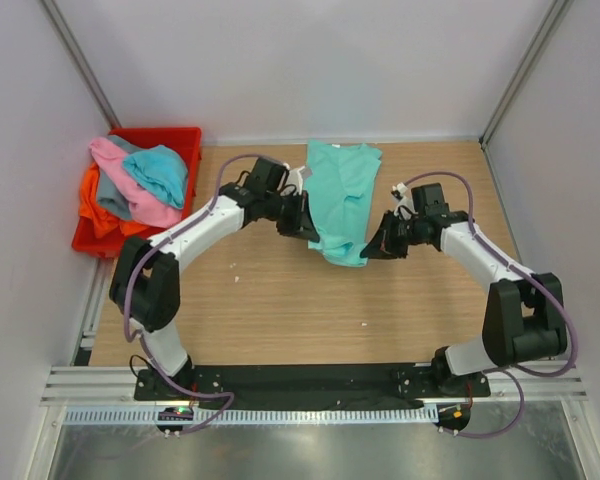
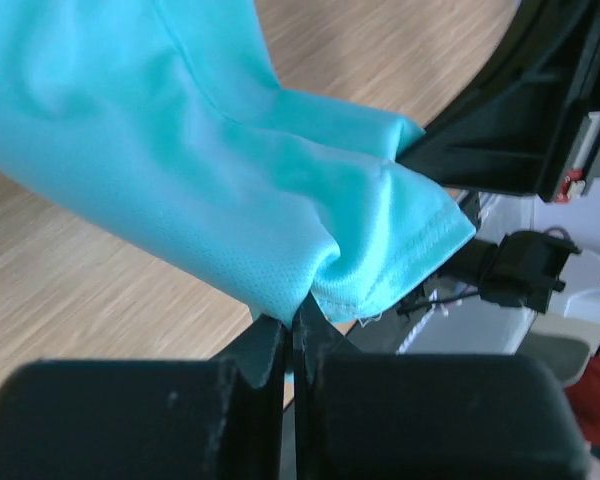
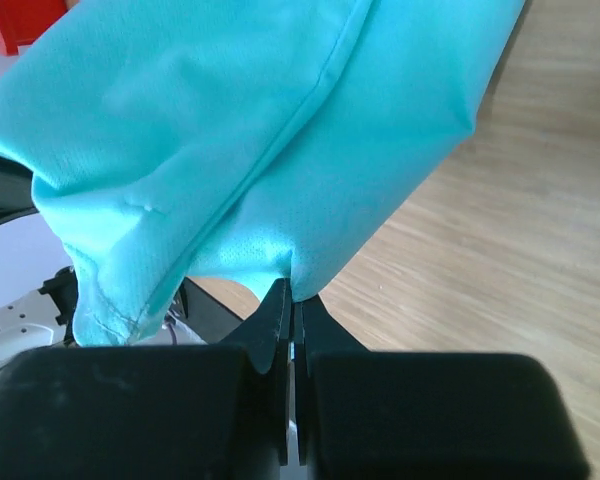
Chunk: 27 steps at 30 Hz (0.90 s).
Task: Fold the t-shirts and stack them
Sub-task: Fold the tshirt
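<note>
My right gripper holds the t-shirt's lifted near end and should carry it outward over the mint green t-shirt's middle and release it there, as the far part lies spread flat beyond.
The mint green t-shirt lies lengthwise in the middle of the table, its near end lifted off the wood. My left gripper is shut on that end's left edge; in the left wrist view the cloth is pinched at the fingertips. My right gripper is shut on the right edge, with the cloth pinched at the tips. The pink, turquoise blue, orange and grey t-shirts are heaped in the red bin.
The red plastic bin stands at the back left corner, partly off the wooden table. White walls and metal posts close in the back and both sides. The arm bases sit on a black plate at the near edge.
</note>
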{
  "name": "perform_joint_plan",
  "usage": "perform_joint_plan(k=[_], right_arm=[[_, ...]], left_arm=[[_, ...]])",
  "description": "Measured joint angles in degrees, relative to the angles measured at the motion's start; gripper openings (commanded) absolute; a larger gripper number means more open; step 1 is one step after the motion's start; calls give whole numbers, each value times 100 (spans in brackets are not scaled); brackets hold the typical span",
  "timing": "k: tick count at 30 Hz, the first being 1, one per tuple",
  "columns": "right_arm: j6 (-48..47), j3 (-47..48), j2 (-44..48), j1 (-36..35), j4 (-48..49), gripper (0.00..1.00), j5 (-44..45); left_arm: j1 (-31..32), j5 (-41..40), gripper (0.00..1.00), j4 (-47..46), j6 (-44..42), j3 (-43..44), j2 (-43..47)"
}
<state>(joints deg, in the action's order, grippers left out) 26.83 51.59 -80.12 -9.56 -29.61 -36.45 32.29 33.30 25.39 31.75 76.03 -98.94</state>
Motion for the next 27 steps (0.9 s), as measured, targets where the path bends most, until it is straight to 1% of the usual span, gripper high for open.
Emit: perform_joint_plan(k=[5, 10, 16, 18, 22, 27], right_arm=[[-243, 909, -966, 57, -61, 1, -122], [-299, 1419, -1609, 186, 122, 1, -173], [-243, 1600, -1919, 389, 511, 1, -168], [-199, 1672, -2006, 461, 669, 1, -170], [-85, 1952, -2332, 520, 1010, 1, -175], [46, 2415, -2931, 527, 1414, 1, -160]], left_arm=[[-101, 221, 0, 761, -525, 1482, -1012], [-299, 343, 0, 1235, -708, 2011, -1698], [-671, 378, 0, 1484, -802, 2529, -2409], [-807, 372, 0, 1576, -846, 2922, -2704], [-955, 354, 0, 1674, -994, 3987, -3333], [-966, 251, 0, 1725, -1211, 4817, -3807]])
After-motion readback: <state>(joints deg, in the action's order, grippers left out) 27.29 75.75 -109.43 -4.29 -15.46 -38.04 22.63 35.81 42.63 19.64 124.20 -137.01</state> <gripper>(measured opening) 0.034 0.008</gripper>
